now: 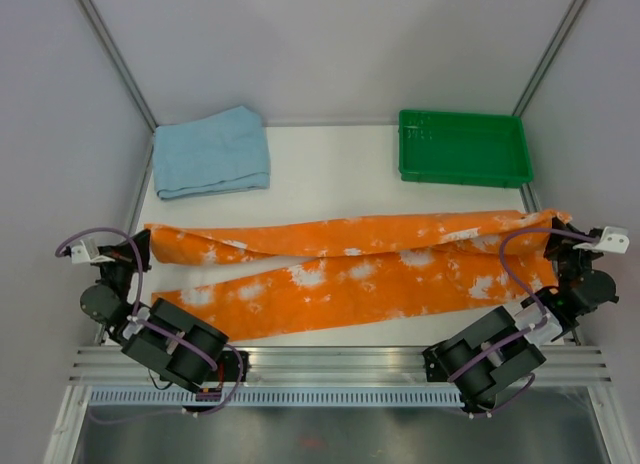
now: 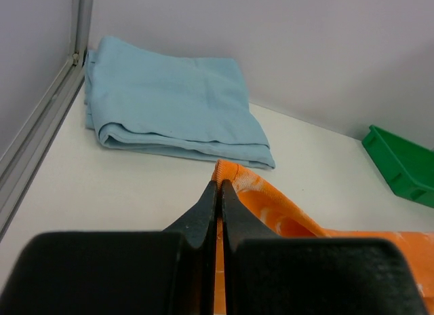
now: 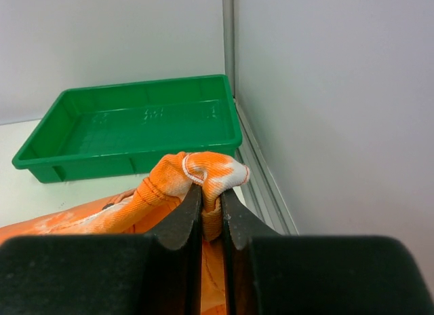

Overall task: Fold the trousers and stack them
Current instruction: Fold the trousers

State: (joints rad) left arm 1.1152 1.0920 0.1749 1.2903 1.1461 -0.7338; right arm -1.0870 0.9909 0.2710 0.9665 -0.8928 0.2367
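Note:
Next, my right gripper draws back and down, turns toward the wall and releases the fold, since the near band's end (image 1: 538,272) lies back of and below it.
The trousers (image 1: 350,269), bright orange with white blotches, lie stretched across the table from left to right, their two long bands overlapping. My left gripper (image 1: 140,246) is at their left end. In the left wrist view its fingers (image 2: 220,186) are pressed together on a thin edge of the orange cloth (image 2: 285,210). My right gripper (image 1: 555,239) is at the right end, beside the wall frame. Its jaws (image 3: 211,193) pinch a bunched, hemmed fold of the trousers (image 3: 196,172), which bulges above the fingertips.
A folded light blue towel (image 1: 212,151) (image 2: 173,101) lies at the back left, just beyond the left gripper. A green tray (image 1: 463,176) (image 3: 129,159) (image 2: 400,162) stands at the back right. Metal frame rails and walls close in both sides.

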